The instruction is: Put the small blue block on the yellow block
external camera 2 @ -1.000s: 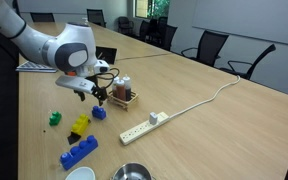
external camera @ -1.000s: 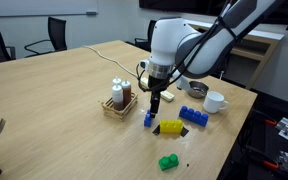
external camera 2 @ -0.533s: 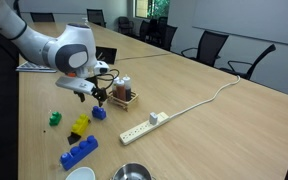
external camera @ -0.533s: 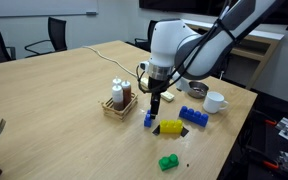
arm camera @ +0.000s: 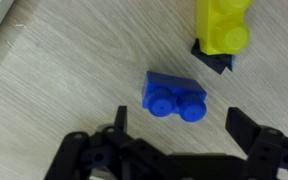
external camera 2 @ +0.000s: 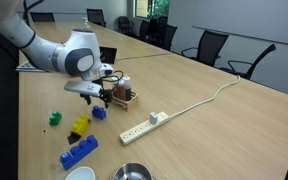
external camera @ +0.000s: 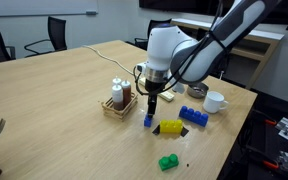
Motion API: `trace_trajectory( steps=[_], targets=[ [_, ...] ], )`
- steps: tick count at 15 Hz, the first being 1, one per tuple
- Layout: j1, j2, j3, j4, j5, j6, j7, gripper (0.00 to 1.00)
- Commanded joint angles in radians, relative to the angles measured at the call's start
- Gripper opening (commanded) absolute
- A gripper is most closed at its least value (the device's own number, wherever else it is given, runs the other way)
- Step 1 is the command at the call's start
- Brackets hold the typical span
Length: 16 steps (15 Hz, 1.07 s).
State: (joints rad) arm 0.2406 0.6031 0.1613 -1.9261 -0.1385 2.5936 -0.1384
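I need to move my gripper down over the studs of the small blue block (external camera: 148, 120) (arm camera: 174, 96), which is still below my open fingers, and close on the sides of the block.
The small blue block (arm camera: 174, 96) lies on the wooden table, two studs showing, just ahead of my open gripper (arm camera: 176, 128). Its fingers stand on either side, a little short of the block and not touching it. In both exterior views the gripper (external camera: 153, 108) (external camera 2: 102, 101) hangs right above the small blue block (external camera: 148, 120) (external camera 2: 99, 113). The yellow block (arm camera: 222, 24) (external camera: 170, 127) (external camera 2: 80, 125) lies close beside it, with a small black piece (arm camera: 214, 58) against its end.
A wooden caddy with bottles (external camera: 120, 98) (external camera 2: 122, 94) stands next to the gripper. A longer dark blue brick (external camera: 194, 116) (external camera 2: 81, 152), a green brick (external camera: 169, 161) (external camera 2: 55, 118), a white mug (external camera: 214, 101), a metal bowl (external camera 2: 132, 172) and a power strip (external camera 2: 144, 125) lie around.
The gripper has moved a little lower, towards the small blue block. The blocks have not moved.
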Motion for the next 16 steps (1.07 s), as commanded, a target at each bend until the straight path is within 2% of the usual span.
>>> trace_trajectory(
  steps=[1,16],
  targets=[
    [0.013,0.036,-0.011,0.044,-0.023,0.002,0.013,1.00],
    [0.003,0.079,-0.001,0.081,0.012,-0.023,0.048,1.00]
  ],
)
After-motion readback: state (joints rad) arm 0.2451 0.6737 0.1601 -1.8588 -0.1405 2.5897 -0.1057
